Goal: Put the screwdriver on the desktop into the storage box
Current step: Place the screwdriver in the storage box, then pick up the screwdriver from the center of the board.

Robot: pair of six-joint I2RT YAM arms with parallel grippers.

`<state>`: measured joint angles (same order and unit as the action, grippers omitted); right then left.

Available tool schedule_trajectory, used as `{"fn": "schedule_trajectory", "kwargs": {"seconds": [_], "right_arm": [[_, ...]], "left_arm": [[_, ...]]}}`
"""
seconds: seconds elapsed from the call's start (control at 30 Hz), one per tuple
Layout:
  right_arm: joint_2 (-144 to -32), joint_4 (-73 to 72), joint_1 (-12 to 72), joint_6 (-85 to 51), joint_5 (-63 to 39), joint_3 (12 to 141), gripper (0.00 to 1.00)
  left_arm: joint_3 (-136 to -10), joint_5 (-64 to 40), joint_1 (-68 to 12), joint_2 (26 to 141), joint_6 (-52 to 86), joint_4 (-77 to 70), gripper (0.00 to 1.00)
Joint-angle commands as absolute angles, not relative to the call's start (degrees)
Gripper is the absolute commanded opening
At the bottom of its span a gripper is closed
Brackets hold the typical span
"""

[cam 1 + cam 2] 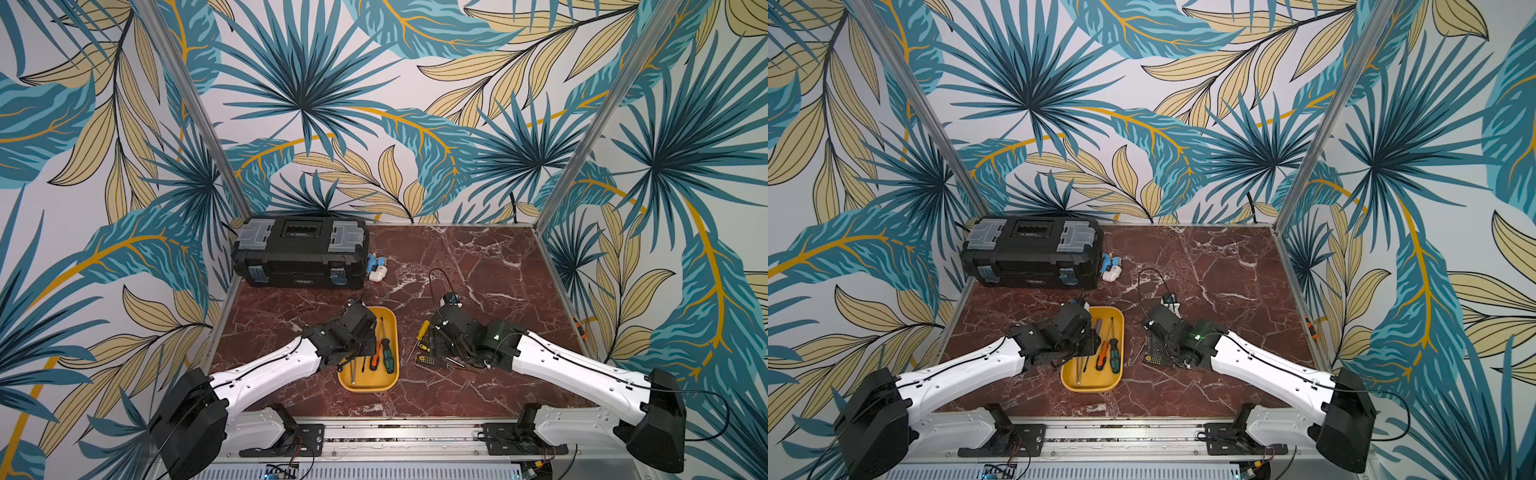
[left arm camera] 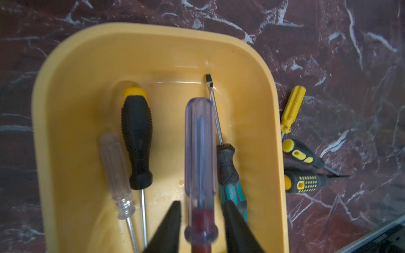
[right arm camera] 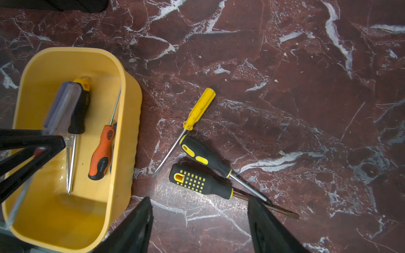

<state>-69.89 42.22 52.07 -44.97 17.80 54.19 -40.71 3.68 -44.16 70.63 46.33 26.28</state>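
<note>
My right gripper should reach outward next and lower its open fingers around the yellow handle's far end (image 1: 424,325) (image 3: 206,97). It lies outward and below, clear of the black screwdrivers.
The yellow storage box (image 2: 153,30) lies on the desktop (image 1: 478,266), in both top views near the front middle (image 1: 368,388). My left gripper (image 2: 201,202) hangs over the box, open. A clear purple-handled screwdriver (image 2: 200,149) lies blurred between its fingers with a gap on each side. Several other screwdrivers lie in the box, among them a black-and-yellow one (image 2: 137,140) and an orange one (image 3: 102,151). My right gripper (image 3: 199,199) is open over the desktop. Just ahead of it lie three screwdrivers: yellow-handled (image 3: 199,109), black with yellow ovals (image 3: 203,155), and black with yellow dots (image 3: 199,180).
A black toolbox (image 1: 299,253) with grey clasps stands at the back left. A small white and blue object (image 1: 377,268) lies beside it. Aluminium rails edge the desktop, and an orange item (image 1: 579,328) sits by the right rail.
</note>
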Motion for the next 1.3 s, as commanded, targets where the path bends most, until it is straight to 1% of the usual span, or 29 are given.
{"fn": "schedule_trajectory", "kwargs": {"seconds": [0.0, 0.13, 0.2, 0.27, 0.33, 0.37, 0.4, 0.47, 0.53, 0.63, 0.67, 0.73, 0.9, 1.1, 1.2, 1.27], "right_arm": [[-70.55, 43.41, 51.25, -44.23, 17.32, 53.00, 0.73], [-72.11, 42.82, 50.23, -43.23, 16.05, 52.56, 0.73], [-73.45, 41.75, 49.69, -41.85, 14.03, 52.34, 0.69], [-75.52, 40.42, 48.88, -40.72, 11.90, 51.91, 0.67], [-78.19, 39.57, 47.59, -40.12, 9.58, 51.85, 0.55], [-79.65, 38.99, 47.06, -39.76, 8.71, 52.03, 0.51], [-80.86, 38.54, 46.54, -39.48, 8.25, 52.18, 0.51], [-83.27, 37.94, 44.80, -39.14, 7.34, 53.30, 0.51], [-85.03, 36.66, 43.94, -39.02, 6.44, 54.66, 0.52], [-87.89, 34.52, 43.34, -39.34, 6.88, 57.22, 0.60], [-89.57, 34.20, 42.97, -39.82, 7.42, 58.49, 0.61], [-93.05, 34.21, 42.00, -41.78, 8.96, 60.65, 0.61], [-101.28, 32.53, 39.15, -46.31, 7.90, 64.21, 0.56], [-106.84, 30.30, 38.58, -48.08, 5.69, 66.45, 0.48], [-108.26, 30.32, 38.46, -48.33, 5.76, 67.14, 0.41], [-108.81, 30.23, 38.30, -48.34, 6.15, 67.39, 0.34]], "left_arm": [[-39.38, 5.37, -43.95, 69.76, 47.71, 23.94, 0.52], [-40.17, 7.03, -43.95, 67.20, 47.38, 26.65, 0.58], [-41.13, 7.91, -43.95, 65.89, 46.87, 28.35, 0.58], [-42.08, 7.68, -43.95, 64.16, 46.35, 29.38, 0.58], [-42.96, 7.14, -43.93, 62.31, 45.82, 29.72, 0.58], [-43.38, 6.78, -43.95, 61.25, 45.70, 29.71, 0.58], [-43.71, 6.56, -43.99, 60.34, 45.65, 29.79, 0.58], [-44.25, 6.50, -43.95, 58.02, 45.77, 29.56, 0.58], [-44.13, 4.18, -43.95, 55.93, 45.99, 28.18, 0.58], [-43.60, 1.83, -43.86, 53.36, 46.08, 25.49, 0.58], [-43.68, 1.12, -43.86, 52.90, 46.05, 25.03, 0.59], [-43.94, 0.05, -43.86, 52.26, 45.76, 24.69, 0.59], [-44.26, -0.09, -43.86, 51.43, 45.22, 25.57, 0.59], [-42.17, 0.04, -43.79, 48.95, 45.70, 24.23, 0.59], [-41.27, 0.33, -43.71, 48.46, 45.96, 23.08, 0.60], [-40.97, 0.37, -43.68, 48.60, 46.08, 22.72, 0.60]]}}
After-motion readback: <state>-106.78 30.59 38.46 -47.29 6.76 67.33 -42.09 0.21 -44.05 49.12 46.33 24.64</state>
